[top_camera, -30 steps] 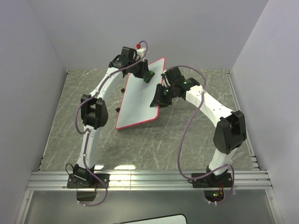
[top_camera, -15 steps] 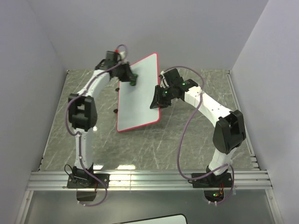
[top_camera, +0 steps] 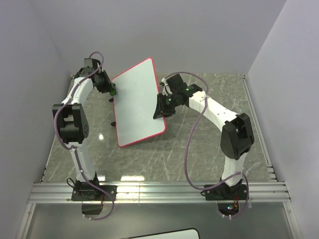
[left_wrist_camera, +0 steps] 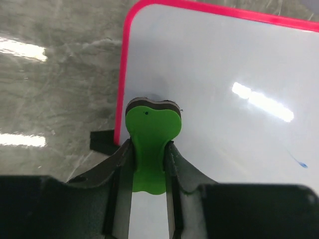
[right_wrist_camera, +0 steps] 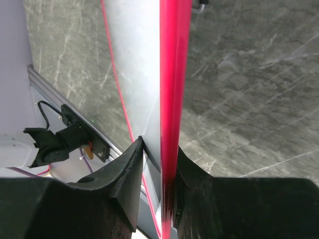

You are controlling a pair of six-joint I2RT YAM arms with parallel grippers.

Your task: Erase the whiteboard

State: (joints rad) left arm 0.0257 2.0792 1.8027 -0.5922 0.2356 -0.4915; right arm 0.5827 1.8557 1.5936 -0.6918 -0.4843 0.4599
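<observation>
My left gripper moves off the whiteboard to the left in the top view next, then down and back to empty marble (top_camera: 98,112) (left_wrist_camera: 55,154) with room for the eraser.
The whiteboard (top_camera: 135,102), white with a red-pink frame, is held tilted above the marble table. My right gripper (top_camera: 159,110) is shut on its right edge; in the right wrist view the red frame (right_wrist_camera: 172,74) runs between the jaws. My left gripper (top_camera: 112,90) is at the board's left edge, shut on the small green eraser (left_wrist_camera: 149,142), whose dark pad rests on the board (left_wrist_camera: 224,124) just inside its frame. A small blue mark (left_wrist_camera: 298,161) shows on the board's surface at the right of the left wrist view.
The marble table (top_camera: 199,149) lies under the board. Grey walls close in on the left, back and right. A metal rail (top_camera: 159,191) runs along the near edge by the arm bases. Small black clips (left_wrist_camera: 102,141) stick out from the board's left edge.
The board has swung left and turned, carried by my right gripper. My left arm has moved left with the eraser, across the upper part of the board to its left edge.
</observation>
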